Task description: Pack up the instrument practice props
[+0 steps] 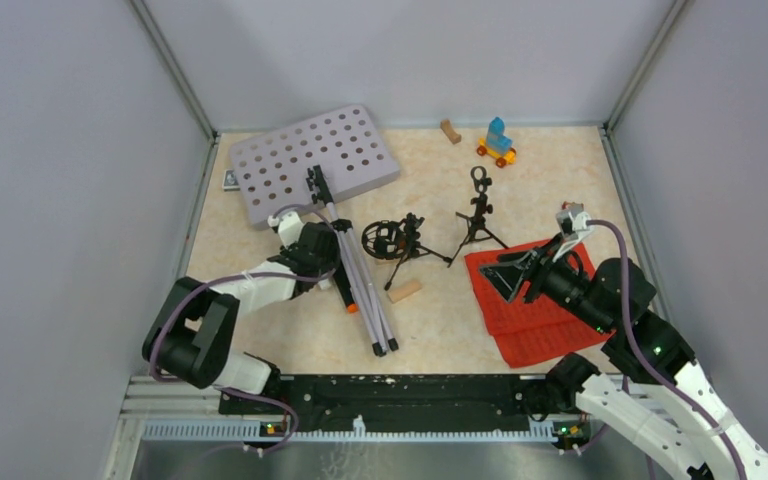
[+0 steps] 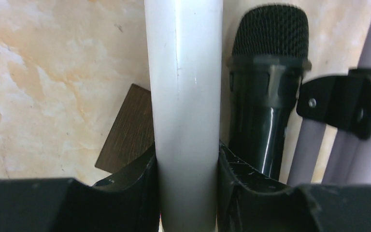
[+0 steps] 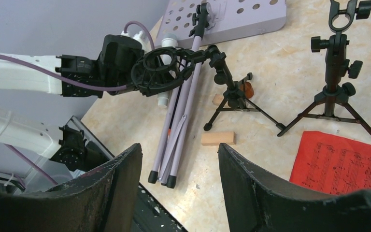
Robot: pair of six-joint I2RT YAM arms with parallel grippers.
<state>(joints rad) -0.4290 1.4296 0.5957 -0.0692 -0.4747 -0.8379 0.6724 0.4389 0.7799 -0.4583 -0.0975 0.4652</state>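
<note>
My left gripper needs to move back along the microphone [image 2: 268, 82] toward its orange end before it lets go of the white tube [image 2: 186, 92] there.
My left gripper [image 1: 336, 256] is shut on the white tube [image 2: 186, 92], which runs upright between its jaws. The black microphone [image 2: 268, 82] lies right beside the tube; its orange end [image 1: 352, 308] shows in the top view. The silver tripod [image 1: 365, 290] lies folded next to them, joined to the grey perforated plate [image 1: 310, 160]. The shock mount on its small black tripod [image 1: 392, 241] and a second small tripod [image 1: 477, 215] stand mid-table. My right gripper [image 1: 505, 278] is open and empty, raised over the left edge of the red sheet-music pages [image 1: 535, 305].
A wooden block [image 1: 404, 291] lies by the shock-mount tripod, another [image 1: 449, 131] at the back. A dark block [image 2: 128, 130] lies left of the tube. The blue-and-orange toy car [image 1: 497, 143] stands at the back right. Grey walls enclose three sides.
</note>
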